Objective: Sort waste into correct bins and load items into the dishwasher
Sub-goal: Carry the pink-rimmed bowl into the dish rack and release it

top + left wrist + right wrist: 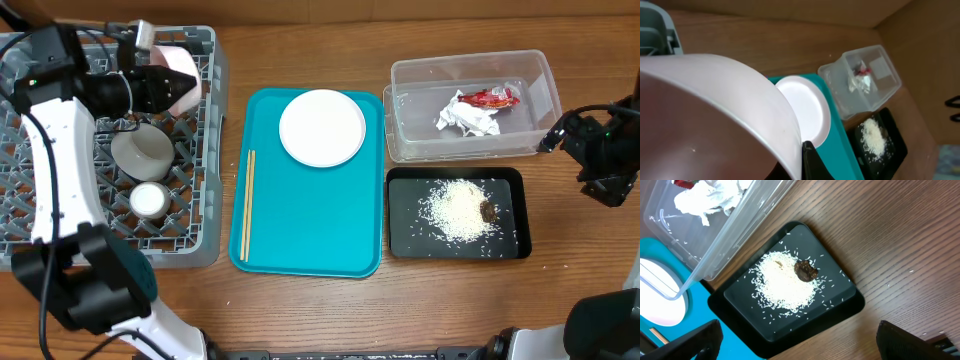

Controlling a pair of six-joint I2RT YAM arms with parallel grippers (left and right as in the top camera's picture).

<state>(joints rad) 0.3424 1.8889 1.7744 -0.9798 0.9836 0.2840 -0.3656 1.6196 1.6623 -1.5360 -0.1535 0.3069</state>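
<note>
My left gripper lowers the pink bowl to the left in the overhead view next. The bowl comes down onto the free pegs of the dish rack beyond the grey bowl (140, 150).
My left gripper (160, 88) is shut on the rim of a pink bowl (185, 82), held tilted over the back of the grey dish rack (205, 150). In the left wrist view the bowl (715, 115) fills the left half of the frame, with one finger (812, 162) against its rim. A grey bowl (140, 150) and a small cup (150, 200) sit in the rack. A white plate (322, 127) and chopsticks (247, 205) lie on the teal tray (310, 220). My right gripper (800, 342) is open and empty to the right of the black tray (740, 305), which holds rice (785, 282) and a brown scrap (806, 271).
The clear tub (540, 80) at the back right holds a red wrapper (490, 97) and crumpled white paper (465, 118). The black tray (400, 215) lies just in front of it. Bare wooden table lies along the front edge and to the right.
</note>
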